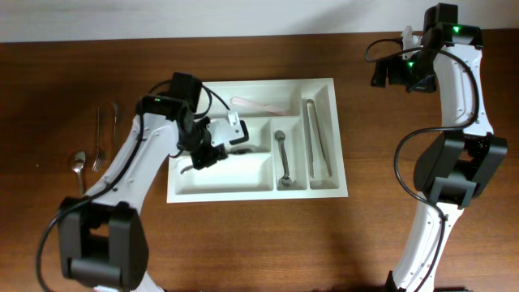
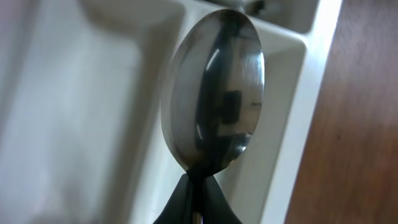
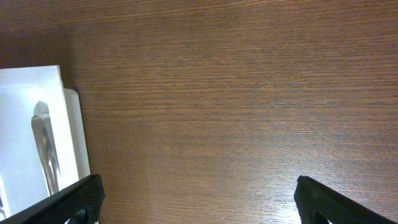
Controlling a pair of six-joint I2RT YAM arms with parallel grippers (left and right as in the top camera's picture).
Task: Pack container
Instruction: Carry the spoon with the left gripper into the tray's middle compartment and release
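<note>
The left gripper shifts the spoon outward next, lowers it lengthwise into the tray's empty middle compartment (image 1: 258, 135) (image 2: 84, 118) and releases the spoon's handle. That compartment lies outward and below.
The container is a white cutlery tray (image 1: 243, 173) in the middle of the table. My left gripper (image 1: 204, 152) is over its left side, shut on the handle of a metal spoon (image 1: 187, 168). In the left wrist view the spoon's bowl (image 2: 214, 106) hangs just above a tray compartment (image 2: 74, 124), with the fingers (image 2: 199, 208) pinched on its neck. My right gripper (image 1: 395, 71) is open and empty, above bare table to the right of the tray; its wrist view shows the spread fingers (image 3: 199, 202).
The tray holds a pale pink utensil (image 1: 255, 104) in the top compartment, a spoon (image 1: 282, 158) and tongs (image 1: 316, 138) in the two vertical ones; the tongs also show in the right wrist view (image 3: 46, 149). A fork (image 1: 99, 138), a slim utensil (image 1: 115, 122) and a spoon (image 1: 79, 166) lie left of the tray.
</note>
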